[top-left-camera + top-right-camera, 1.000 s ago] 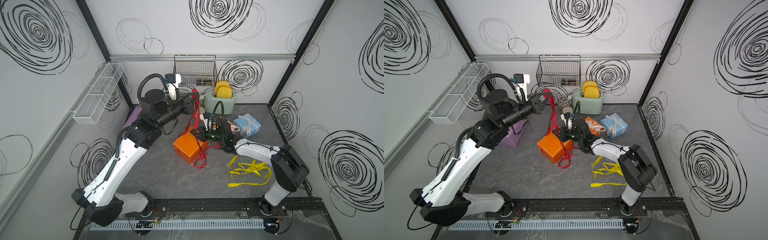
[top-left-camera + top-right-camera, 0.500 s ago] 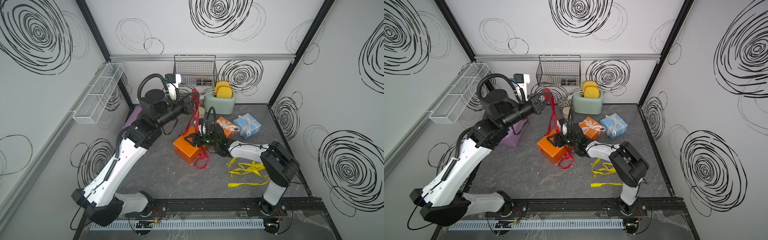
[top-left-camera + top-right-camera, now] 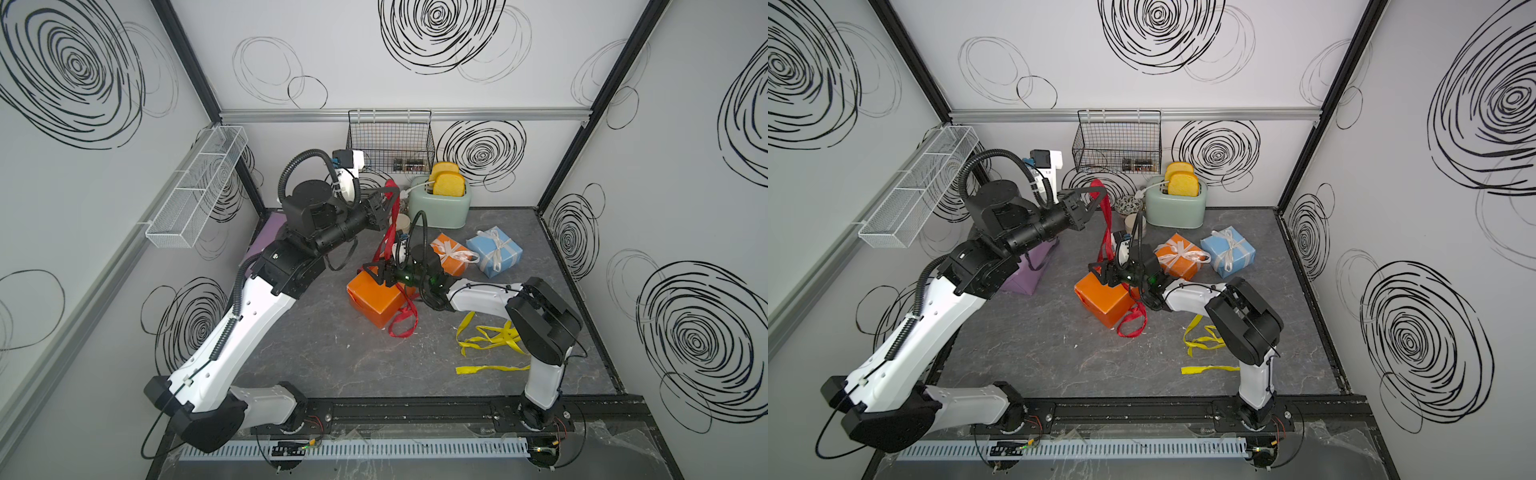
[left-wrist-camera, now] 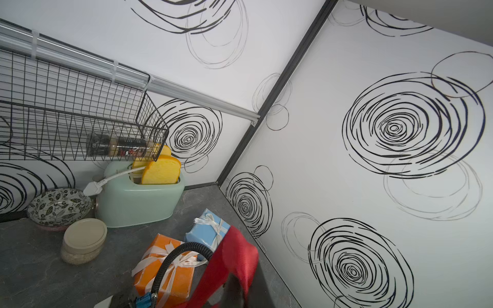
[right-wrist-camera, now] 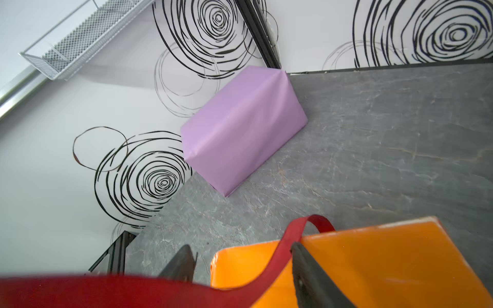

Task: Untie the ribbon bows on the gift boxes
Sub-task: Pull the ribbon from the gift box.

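Next, my right gripper eases slightly onward over the medium orange gift box's top edge onto the ribbon crossing it, because that part lies between the open fingers.
My left gripper (image 3: pixel 390 198) is raised near the back and shut on the dark red ribbon (image 3: pixel 387 235), which hangs slack down to the medium orange gift box (image 3: pixel 373 300) and trails in a loop off the box's near side. My right gripper (image 5: pixel 240 264) stands open over the box's top corner. One of its fingers (image 5: pixel 306 269) lies on the box next to the ribbon (image 5: pixel 290 237), the other off its edge. A smaller orange cube (image 3: pixel 451 255) and a light-blue cube (image 3: pixel 494 251) carry tied white bows. The lilac box (image 5: pixel 240 128) is bare. A yellow ribbon (image 3: pixel 490 340) lies loose.
A mint-green toaster (image 3: pixel 440 205) with toast stands at the back, with a patterned bowl (image 4: pixel 58 206) and a lidded jar (image 4: pixel 84 240) next to it. A black wire basket (image 3: pixel 390 141) hangs on the back wall and a white mesh shelf (image 3: pixel 195 187) on the left wall.
My right gripper has moved a little farther left over the medium orange box, and its jaws have spread. The left gripper still holds the red ribbon up.
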{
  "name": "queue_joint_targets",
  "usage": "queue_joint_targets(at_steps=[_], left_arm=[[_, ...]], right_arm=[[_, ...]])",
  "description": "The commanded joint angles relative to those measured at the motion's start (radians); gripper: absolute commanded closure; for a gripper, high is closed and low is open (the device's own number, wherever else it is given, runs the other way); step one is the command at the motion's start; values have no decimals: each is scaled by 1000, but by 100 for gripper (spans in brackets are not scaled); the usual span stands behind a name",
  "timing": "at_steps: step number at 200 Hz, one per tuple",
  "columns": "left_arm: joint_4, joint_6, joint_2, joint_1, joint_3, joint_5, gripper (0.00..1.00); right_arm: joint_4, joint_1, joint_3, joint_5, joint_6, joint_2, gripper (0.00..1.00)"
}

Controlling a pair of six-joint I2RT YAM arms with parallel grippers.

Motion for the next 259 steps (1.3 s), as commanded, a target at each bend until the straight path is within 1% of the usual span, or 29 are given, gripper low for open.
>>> queue_joint_targets(at_steps=[1,8,31,49,60,76,83,86,92,108,114,121,132,145,167,173,180,206,242,259], left_arm=[[64,-4,-10,-4,-16,-12,100],[64,-3,-11,-4,-18,-15,100],[59,5,-16,2,-26,-34,100],[60,8,-29,12,-47,-63,100],[68,3,-42,21,-70,-79,100],[95,-17,-67,39,-126,-96,100],[110,-27,-80,48,-155,-104,97],[114,-31,-86,51,-167,-110,92],[121,-38,-98,58,-195,-123,86],[153,-65,-136,71,-292,-160,84],[167,-80,-152,78,-338,-169,82],[182,-98,-170,87,-388,-177,76],[203,-129,-197,101,-472,-192,62],[222,-169,-221,123,-564,-197,55],[244,-236,-237,154,-676,-194,34],[247,-242,-237,159,-695,-196,27],[250,-247,-236,163,-716,-202,22],[298,-249,-217,158,-799,-187,15],[317,-270,-161,149,-852,-131,14],[310,-281,-150,137,-856,-135,15]], right_arm=[[65,7,41,22,25,36,48],[64,7,51,17,30,44,54],[72,7,58,5,42,53,79],[70,2,51,-1,55,33,93],[78,-3,34,-8,69,13,100],[86,-11,13,-12,91,-23,100],[81,-14,9,-13,104,-39,100],[77,-15,8,-13,106,-46,100],[66,-17,9,-17,114,-57,100],[-12,-22,41,-8,122,-88,100],[-56,-24,61,-1,124,-97,100],[-97,-27,79,3,124,-108,100],[-133,-32,100,-1,125,-125,100],[-172,-39,124,-15,126,-138,100],[-255,-48,182,-20,120,-154,100],[-279,-51,199,-18,120,-158,100],[-294,-55,215,-22,117,-163,100],[-331,-59,280,-20,88,-180,100],[-418,-63,418,-4,38,-163,100],[-458,-72,493,-16,30,-142,100]])
